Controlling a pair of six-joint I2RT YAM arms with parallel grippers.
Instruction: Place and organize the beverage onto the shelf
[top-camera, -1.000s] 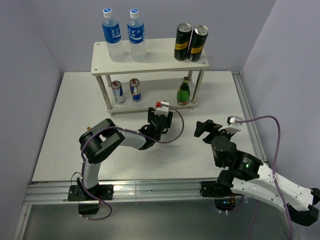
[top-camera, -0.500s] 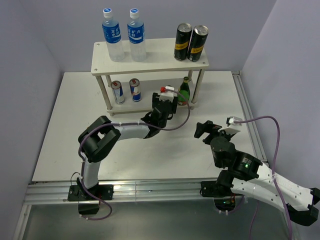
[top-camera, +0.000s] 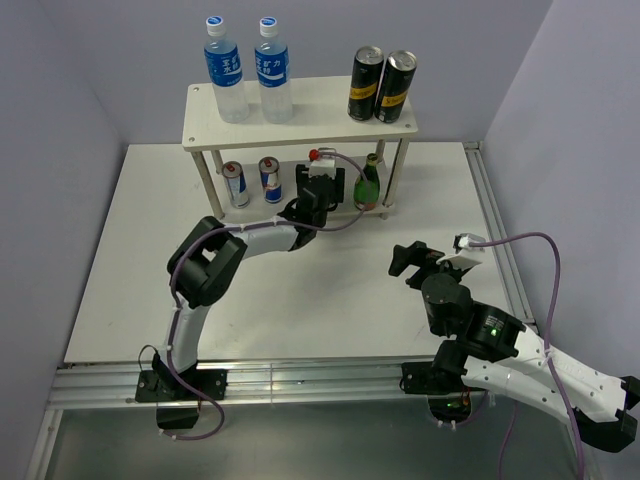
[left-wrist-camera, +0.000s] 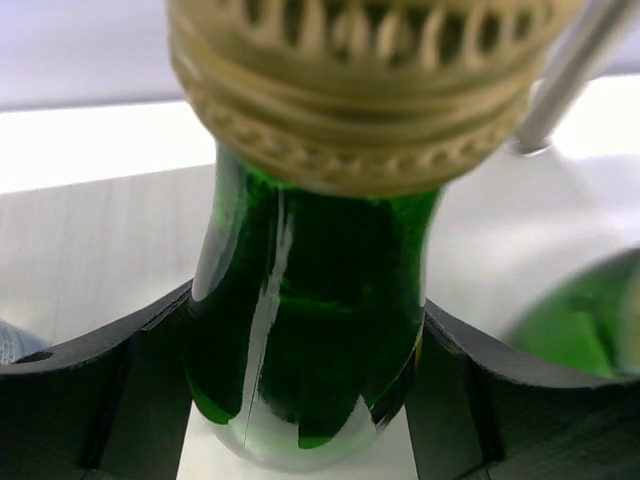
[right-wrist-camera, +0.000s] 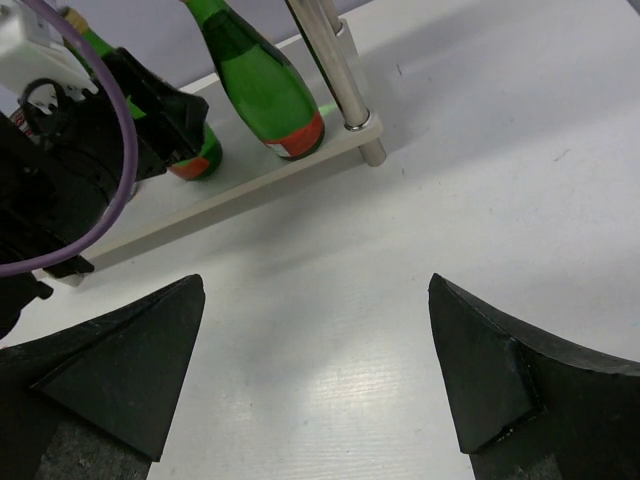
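Note:
The held bottle's base is over the lower board, so I should move my left gripper a little toward the second green bottle and open it there.
The shelf (top-camera: 300, 125) stands at the back of the table. My left gripper (top-camera: 320, 190) reaches into its lower tier and is shut on a green glass bottle (left-wrist-camera: 310, 300) with a gold cap. The black fingers (left-wrist-camera: 100, 400) press both sides of the bottle. Its red-labelled base (right-wrist-camera: 187, 163) is over the lower board (right-wrist-camera: 200, 215); I cannot tell if it touches. A second green bottle (top-camera: 368, 183) stands just to the right on that board. My right gripper (top-camera: 408, 262) hovers open over the table, nothing between its fingers (right-wrist-camera: 120, 370).
Two water bottles (top-camera: 228, 70) and two black-and-gold cans (top-camera: 380, 85) stand on the top board. Two slim silver-and-blue cans (top-camera: 252, 182) stand at the lower tier's left. A silver metal shelf leg (right-wrist-camera: 335, 75) stands right of the green bottles.
My left arm has carried the green bottle away from the table's middle and in under the top board, between the slim cans and the other green bottle. The right arm has not moved.

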